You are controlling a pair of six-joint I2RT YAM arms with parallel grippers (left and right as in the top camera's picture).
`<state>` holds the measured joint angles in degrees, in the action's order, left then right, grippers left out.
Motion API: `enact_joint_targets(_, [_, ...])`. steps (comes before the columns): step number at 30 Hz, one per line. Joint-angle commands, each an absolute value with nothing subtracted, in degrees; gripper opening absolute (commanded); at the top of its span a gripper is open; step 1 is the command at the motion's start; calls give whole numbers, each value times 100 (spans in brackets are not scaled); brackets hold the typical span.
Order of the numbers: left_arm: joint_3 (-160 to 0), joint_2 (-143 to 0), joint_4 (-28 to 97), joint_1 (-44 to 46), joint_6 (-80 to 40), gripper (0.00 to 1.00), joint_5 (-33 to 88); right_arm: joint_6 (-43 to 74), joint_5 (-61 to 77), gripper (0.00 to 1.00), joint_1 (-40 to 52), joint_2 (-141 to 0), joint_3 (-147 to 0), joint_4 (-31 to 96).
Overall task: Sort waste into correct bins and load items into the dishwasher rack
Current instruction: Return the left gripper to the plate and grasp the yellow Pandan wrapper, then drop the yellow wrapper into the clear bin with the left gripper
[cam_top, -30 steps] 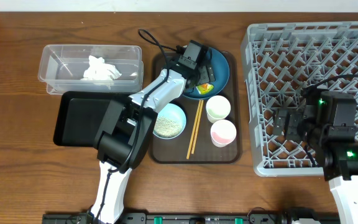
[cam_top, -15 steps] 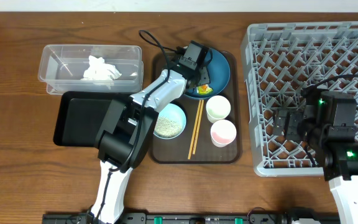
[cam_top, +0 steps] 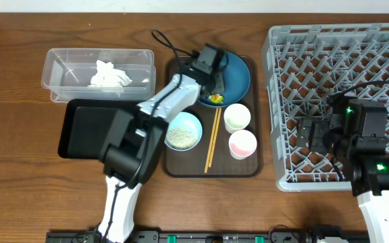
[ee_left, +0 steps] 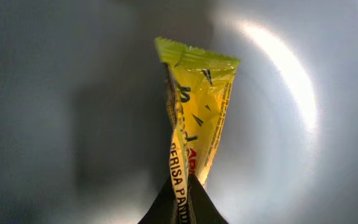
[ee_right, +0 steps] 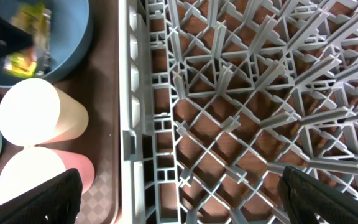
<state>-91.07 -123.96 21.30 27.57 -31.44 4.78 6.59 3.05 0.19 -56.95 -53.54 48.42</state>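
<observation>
The left gripper lifts off the plate next and carries the wrapper over the tub's plate-side end, beside the white tissue, which the clear tub (cam_top: 59, 67) already holds.
My left gripper (ee_left: 182, 208) is shut on the lower end of the yellow-green snack wrapper (ee_left: 197, 106), just over the dark blue plate (ee_left: 303, 124). From overhead the left gripper (cam_top: 213, 86) sits above the plate (cam_top: 240, 75), and the wrapper (cam_top: 216, 99) shows at the plate's near edge. The white tissue (cam_top: 109, 74) lies in the clear tub (cam_top: 59, 67), with the black tray (cam_top: 86, 128) in front of it. Rice (cam_top: 179, 137) fills the light blue bowl (cam_top: 193, 123). My right gripper (ee_right: 182, 199) stands open over the grey rack (ee_right: 229, 93), holding nothing.
On the brown serving tray (cam_top: 181, 169) lie the chopsticks (cam_top: 212, 138), the pale green-white cup (cam_top: 236, 117) and the pink cup (cam_top: 242, 144). The rack (cam_top: 383, 54) takes up the right side. The left arm's cable loops behind the plate.
My left gripper's jaws closed on the snack wrapper, and the wrapper shifted slightly left on the plate. The right arm has not moved.
</observation>
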Motion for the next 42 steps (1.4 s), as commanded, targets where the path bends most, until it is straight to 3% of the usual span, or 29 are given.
enact_joint_targets(1, [-9098,-11507,2294,2379,-2853,6,443,725,344,99,78,-5680,-5465,4851])
enact_joint_targets(7, [-9098,-10595,2897,1365,-2810,6,392,725,344,99,78,-5682,-5465,4851])
enact_joint_targets(15, [-9096,-10497,3765,-10,-3227,6,379,725,344,99,78,-5682,-5465,4845])
enact_joint_targets(24, [-9096,-10923,3813,-429,-3479,8,336,725,344,99,78,-5682,-5465,4849])
enact_joint_targets(25, [-9096,-10949,3815,-427,-3479,13,338,727,344,99,78,-5682,-5465,4847])
enact_joint_targets(27, [-9096,-10986,3815,-427,-3479,34,340,727,344,99,78,-5682,-5465,4847])
enact_joint_targets(31, [-9098,-10973,3815,-432,-3474,63,340,725,344,99,78,-5682,-5465,4847])
enact_joint_targets(33, [-9098,-10912,3852,-434,-3457,75,344,725,344,99,78,-5682,-5465,4847])
enact_joint_targets(42, [-9098,-9911,4768,-51,-2978,86,685,725,344,99,78,-5682,-5465,4821])
